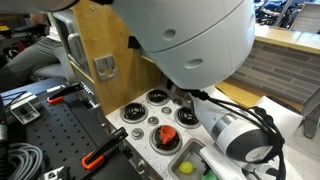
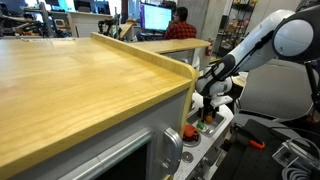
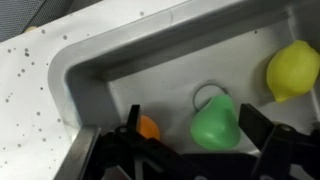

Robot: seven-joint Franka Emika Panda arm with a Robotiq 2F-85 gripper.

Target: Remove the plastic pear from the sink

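I should next lower my gripper around the green plastic pear (image 3: 215, 122), easing toward the yellow toy fruit, and close, as the pear is nearer that side's finger.
In the wrist view the green plastic pear (image 3: 215, 122) lies on the floor of the grey metal sink (image 3: 150, 50), next to the drain ring. My gripper (image 3: 193, 125) is open and low in the basin. Its two dark fingers stand on either side of the pear, apart from it. In an exterior view the gripper (image 2: 207, 108) reaches down over the toy kitchen top. In an exterior view the arm hides most of the sink (image 1: 172, 152), but the pear still shows.
A round yellow toy fruit (image 3: 292, 68) lies in the sink to the right of the pear and also shows in an exterior view (image 1: 186, 167). A small orange object (image 3: 148, 126) sits behind the left finger. Black stove burners (image 1: 157, 97) and a red cup (image 1: 167, 135) lie beside the sink.
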